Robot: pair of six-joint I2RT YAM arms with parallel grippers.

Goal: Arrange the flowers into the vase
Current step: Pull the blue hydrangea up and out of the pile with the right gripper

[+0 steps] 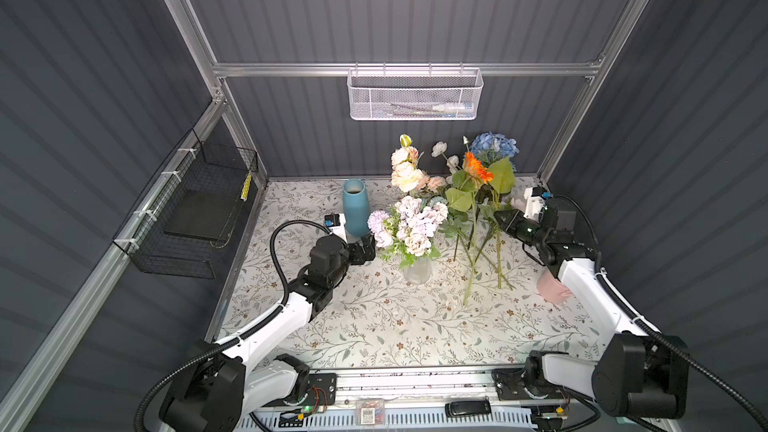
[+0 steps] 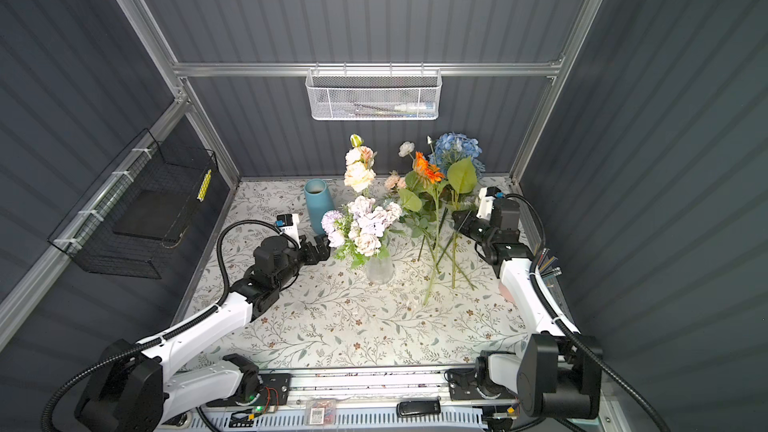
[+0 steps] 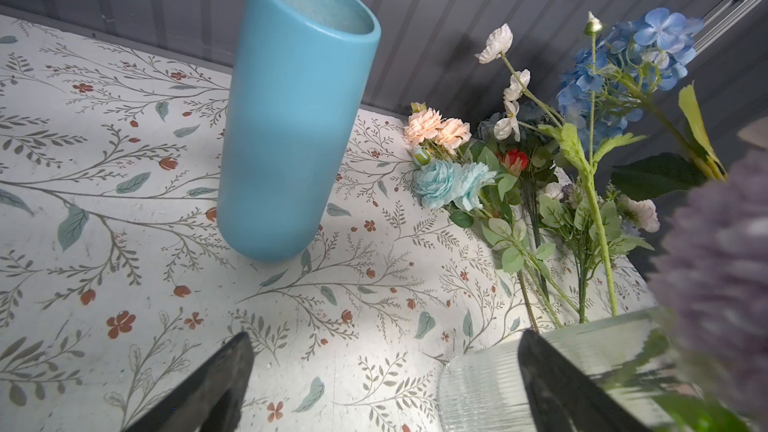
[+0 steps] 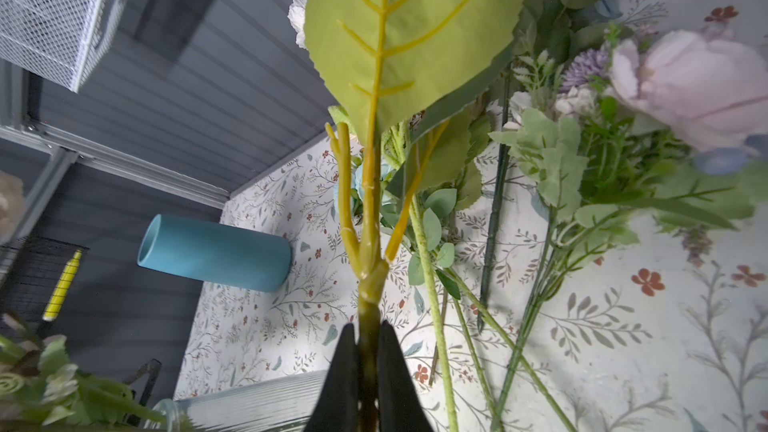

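The hydrangea (image 1: 495, 147) is standing raised, so the right gripper will move down toward the table and release the yellow-green stem over the loose stems, which are below the robot's fingers.
A clear ribbed glass vase (image 1: 417, 270) stands mid-table and holds a bunch of lilac and cream roses (image 1: 419, 218). My left gripper (image 1: 368, 249) hangs open just left of that bunch. In the left wrist view the vase (image 3: 478, 388) shows beside one finger, and nothing is gripped. My right gripper (image 1: 497, 217) is shut on the yellow-green stem (image 4: 370, 284) of the blue hydrangea (image 1: 495, 147), below its big leaf (image 4: 407, 35). More flowers lie right of the vase: an orange daisy (image 1: 477, 166), white blooms (image 1: 439, 148), pale-blue roses (image 3: 449, 182).
A tall blue vase (image 1: 356, 206) stands behind my left gripper. A pink cup (image 1: 552, 290) sits under my right forearm. A white mesh basket (image 1: 413, 95) hangs on the back wall and a black wire basket (image 1: 187, 218) on the left wall.
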